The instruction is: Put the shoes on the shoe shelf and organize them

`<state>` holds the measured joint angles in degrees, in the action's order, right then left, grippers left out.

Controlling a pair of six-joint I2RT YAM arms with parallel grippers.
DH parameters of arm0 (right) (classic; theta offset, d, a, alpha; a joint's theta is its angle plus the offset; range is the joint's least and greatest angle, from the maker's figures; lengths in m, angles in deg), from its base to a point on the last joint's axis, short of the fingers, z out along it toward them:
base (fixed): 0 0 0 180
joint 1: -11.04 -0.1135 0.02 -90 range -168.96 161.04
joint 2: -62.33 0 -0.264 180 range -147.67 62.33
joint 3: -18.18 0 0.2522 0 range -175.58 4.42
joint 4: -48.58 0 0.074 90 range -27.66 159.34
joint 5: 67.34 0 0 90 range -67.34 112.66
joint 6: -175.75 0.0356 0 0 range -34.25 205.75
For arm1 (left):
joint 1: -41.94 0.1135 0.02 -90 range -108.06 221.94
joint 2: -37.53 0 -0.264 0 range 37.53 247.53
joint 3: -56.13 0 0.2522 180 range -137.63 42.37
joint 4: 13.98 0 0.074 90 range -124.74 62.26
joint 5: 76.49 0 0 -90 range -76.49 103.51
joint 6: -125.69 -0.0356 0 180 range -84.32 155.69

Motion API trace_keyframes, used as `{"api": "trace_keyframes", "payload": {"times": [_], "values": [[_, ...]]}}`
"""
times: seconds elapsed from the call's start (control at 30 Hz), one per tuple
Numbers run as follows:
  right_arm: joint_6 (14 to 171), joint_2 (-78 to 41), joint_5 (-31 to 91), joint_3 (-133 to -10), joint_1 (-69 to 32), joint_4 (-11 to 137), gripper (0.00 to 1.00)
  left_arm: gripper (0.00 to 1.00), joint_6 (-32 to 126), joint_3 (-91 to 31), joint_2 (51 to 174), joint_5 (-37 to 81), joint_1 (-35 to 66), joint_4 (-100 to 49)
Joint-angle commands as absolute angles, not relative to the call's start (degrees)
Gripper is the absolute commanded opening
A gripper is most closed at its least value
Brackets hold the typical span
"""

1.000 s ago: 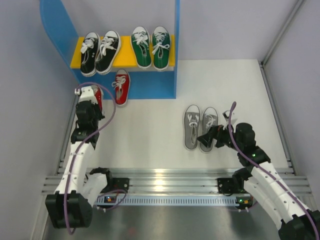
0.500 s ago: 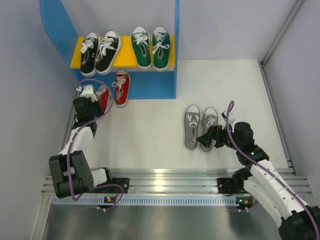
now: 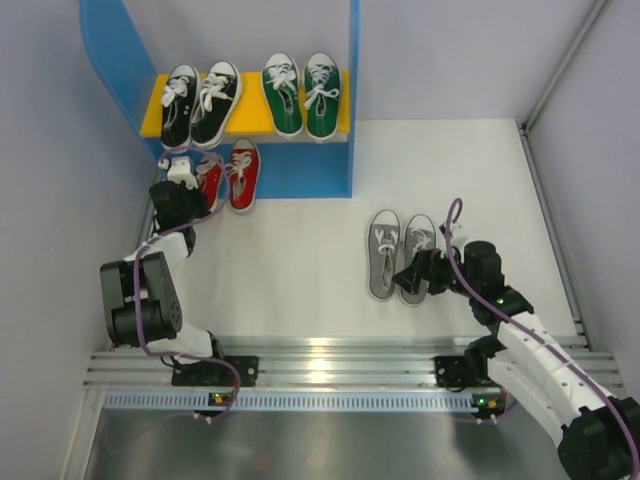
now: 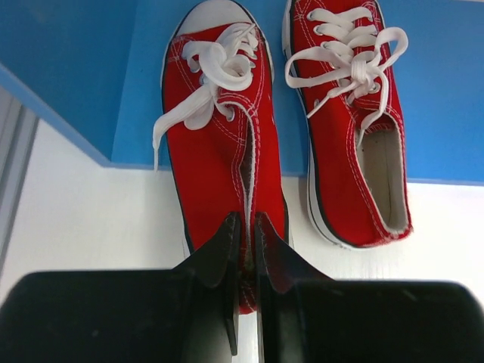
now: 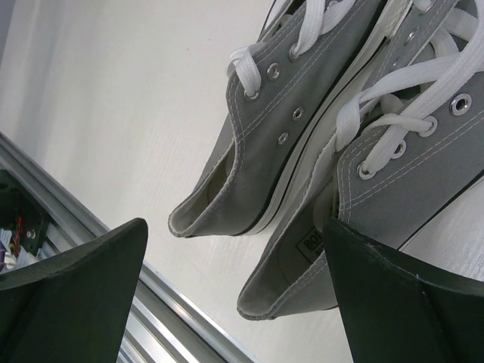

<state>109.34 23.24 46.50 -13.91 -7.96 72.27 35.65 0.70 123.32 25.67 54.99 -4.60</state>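
The red shoe in my left gripper has its heel sticking out farther than its mate's, so I will push the shoe outward next, deeper onto the blue lower level.
The blue shoe shelf (image 3: 352, 60) stands at the back left. On its yellow board (image 3: 250, 118) sit the black pair (image 3: 200, 103) and the green pair (image 3: 302, 93). My left gripper (image 3: 193, 190) is shut on the heel of the left red shoe (image 3: 208, 176), which lies toe-first on the blue lower level beside the other red shoe (image 3: 241, 173). In the left wrist view my gripper (image 4: 243, 219) pinches the heel of that shoe (image 4: 219, 151), with its mate (image 4: 348, 128) to the right. My right gripper (image 3: 415, 275) is open at the heels of the grey pair (image 3: 400, 255). In the right wrist view it (image 5: 234, 227) stands wide around them (image 5: 280, 144).
Grey walls close in the white table (image 3: 300, 260) on the left, the back and the right. A metal rail (image 3: 330, 355) runs along the near edge by the arm bases. The lower shelf floor (image 3: 310, 170) right of the red pair is bare blue.
My left arm has stretched toward the shelf, carrying the left red shoe down beside its mate on the lower level. My right gripper has barely shifted at the grey heels.
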Motion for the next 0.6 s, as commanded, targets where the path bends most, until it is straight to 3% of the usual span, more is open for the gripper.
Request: {"api": "trace_keyframes", "payload": {"times": [0.0,0.57], "values": [[108.7,22.8,46.0,-15.9,-8.7,69.6,0.99,0.00,35.2,-3.2,126.9,30.6,55.3,10.1],[108.5,20.5,45.0,-16.2,-8.7,70.0,0.99,0.00,32.5,-9.8,137.4,33.0,56.5,10.1]]}}
